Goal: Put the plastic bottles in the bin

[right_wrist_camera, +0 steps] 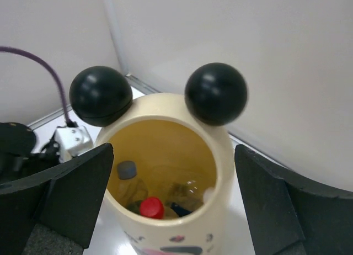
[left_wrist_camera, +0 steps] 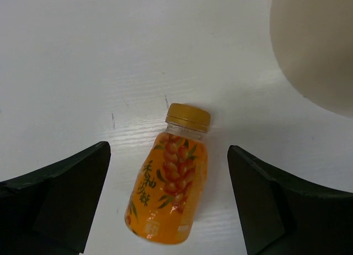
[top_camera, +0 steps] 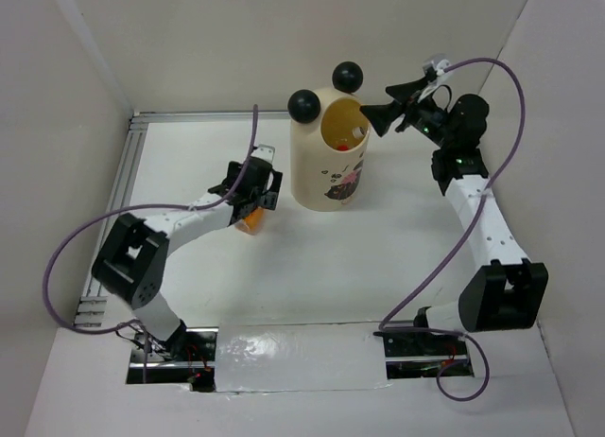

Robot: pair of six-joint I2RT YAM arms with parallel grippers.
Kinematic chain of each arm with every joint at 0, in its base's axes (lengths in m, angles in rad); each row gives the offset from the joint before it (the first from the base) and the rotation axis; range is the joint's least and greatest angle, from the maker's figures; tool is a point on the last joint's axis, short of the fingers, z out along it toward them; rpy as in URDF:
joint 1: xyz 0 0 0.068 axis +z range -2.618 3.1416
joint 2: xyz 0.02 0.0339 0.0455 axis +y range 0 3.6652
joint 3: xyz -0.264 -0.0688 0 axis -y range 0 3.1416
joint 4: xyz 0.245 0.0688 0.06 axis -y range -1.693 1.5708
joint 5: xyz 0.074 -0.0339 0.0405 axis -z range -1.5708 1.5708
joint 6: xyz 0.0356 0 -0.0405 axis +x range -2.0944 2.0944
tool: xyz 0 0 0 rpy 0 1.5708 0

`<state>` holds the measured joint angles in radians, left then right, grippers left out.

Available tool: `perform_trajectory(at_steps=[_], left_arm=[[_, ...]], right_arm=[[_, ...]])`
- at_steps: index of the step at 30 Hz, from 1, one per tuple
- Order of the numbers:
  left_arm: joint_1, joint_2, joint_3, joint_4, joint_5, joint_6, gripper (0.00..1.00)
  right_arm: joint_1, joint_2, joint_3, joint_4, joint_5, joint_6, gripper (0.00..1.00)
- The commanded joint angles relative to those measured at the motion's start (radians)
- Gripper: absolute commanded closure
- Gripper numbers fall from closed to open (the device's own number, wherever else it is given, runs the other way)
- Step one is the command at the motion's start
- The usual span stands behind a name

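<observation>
The bottle still lies below the open fingers of my left gripper. The bottle's shoulder (left_wrist_camera: 182, 144) just below the yellow cap gets this gripper lowered and closed around it next.
A short amber-orange plastic bottle (left_wrist_camera: 171, 189) with a yellow cap lies on its side on the white table, left of the bin (top_camera: 329, 163). My left gripper (left_wrist_camera: 168, 155) hangs open over it, one finger on each side and neither touching it; from above the bottle (top_camera: 251, 221) peeks out under that gripper (top_camera: 257, 205). The bin (right_wrist_camera: 220, 155) is a cream cylinder with two black ball ears (right_wrist_camera: 100, 95). Inside it lie clear bottles, one with a red cap (right_wrist_camera: 151, 207) and one with a blue-grey cap (right_wrist_camera: 126, 170). My right gripper (right_wrist_camera: 174, 155) is open and empty above the bin's mouth (top_camera: 386, 104).
White walls close in the table at the back and on both sides. An aluminium rail (top_camera: 123, 182) runs along the left edge. Purple cables (top_camera: 510, 87) loop from both arms. The bin's wall (left_wrist_camera: 314, 45) stands close to the right of the left gripper.
</observation>
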<state>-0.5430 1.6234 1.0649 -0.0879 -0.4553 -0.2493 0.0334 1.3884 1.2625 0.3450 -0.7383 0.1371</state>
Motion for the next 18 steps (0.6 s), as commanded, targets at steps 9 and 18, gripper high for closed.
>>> perform_trajectory(at_steps=[9, 18], left_arm=[[0.051, 0.269, 0.165, -0.134, 0.073, 0.016, 0.14], [0.06, 0.12, 0.165, -0.196, 0.144, -0.019, 0.82]], right_arm=[[-0.115, -0.196, -0.089, -0.176, -0.046, -0.065, 0.03], [-0.124, -0.196, -0.1, -0.227, -0.056, -0.102, 0.03]])
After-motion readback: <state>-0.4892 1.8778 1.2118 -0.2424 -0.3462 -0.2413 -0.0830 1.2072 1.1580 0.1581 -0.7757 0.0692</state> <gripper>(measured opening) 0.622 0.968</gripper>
